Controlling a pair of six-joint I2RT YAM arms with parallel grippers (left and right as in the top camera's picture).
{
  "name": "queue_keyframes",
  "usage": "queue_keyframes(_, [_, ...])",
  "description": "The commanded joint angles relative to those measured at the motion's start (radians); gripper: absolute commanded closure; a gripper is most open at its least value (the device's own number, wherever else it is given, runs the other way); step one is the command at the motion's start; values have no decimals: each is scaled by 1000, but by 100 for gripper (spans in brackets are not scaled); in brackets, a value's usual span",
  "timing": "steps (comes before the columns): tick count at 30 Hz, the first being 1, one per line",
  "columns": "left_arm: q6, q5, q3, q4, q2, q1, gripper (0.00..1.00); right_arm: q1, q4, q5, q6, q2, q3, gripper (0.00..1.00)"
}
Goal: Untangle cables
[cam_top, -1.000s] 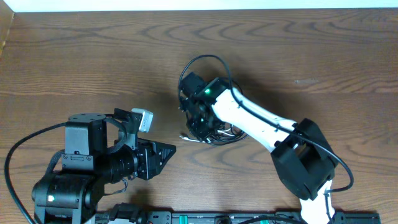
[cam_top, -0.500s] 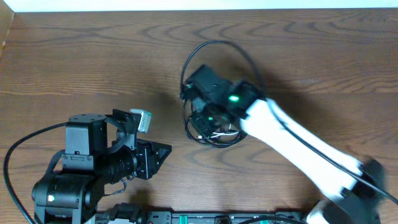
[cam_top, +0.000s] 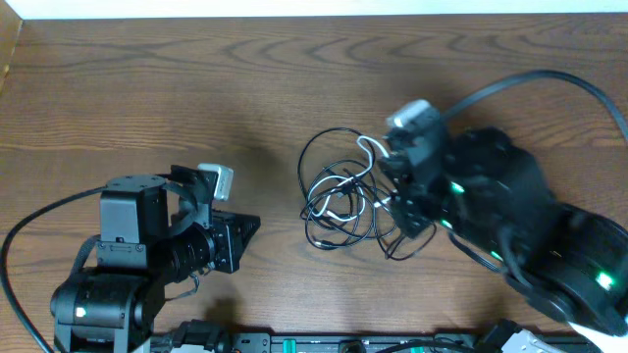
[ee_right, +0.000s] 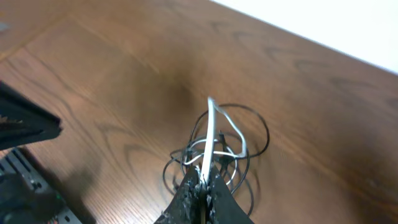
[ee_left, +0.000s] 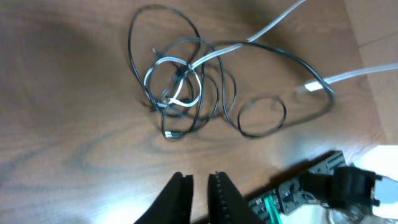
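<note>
The bare tabletop is to the right in the overhead view. My right gripper will move that way next, off the tangle [ee_right: 217,149], and release the white cable.
The cables [cam_top: 339,201] lie as a tangle of thin black loops around a white one in the middle of the table, also clear in the left wrist view [ee_left: 183,87]. My right gripper [ee_right: 203,180] is shut on the white cable [ee_right: 211,124], which rises slack and bent from the tangle [ee_right: 217,149] to the jaws. In the overhead view that gripper [cam_top: 392,162] hangs above the tangle's right side. My left gripper [ee_left: 199,182] hovers well short of the tangle on its left, its jaws drawn to a narrow slit with nothing between them; its tip [cam_top: 247,230] points right.
A black rail with green parts [cam_top: 294,343] runs along the near table edge. The right arm's thick black wire [cam_top: 549,83] arcs over the right side; the left arm's wire [cam_top: 20,255] loops at the left. The table's raised left edge [cam_top: 8,49] shows at the far corner.
The right arm swung right and rose toward the camera, lifting the white cable and dragging the tangle right, spreading its loops. The left jaws closed from wider apart to a slit.
</note>
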Motion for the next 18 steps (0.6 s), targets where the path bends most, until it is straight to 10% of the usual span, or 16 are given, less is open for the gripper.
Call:
queue_keyframes(1, [-41, -16, -2, 34, 8, -4, 92, -10, -3, 33, 12, -37, 9, 99])
queue_keyframes(18, [-9, -3, -167, 137, 101, -4, 93, -9, -47, 9, 41, -37, 8, 99])
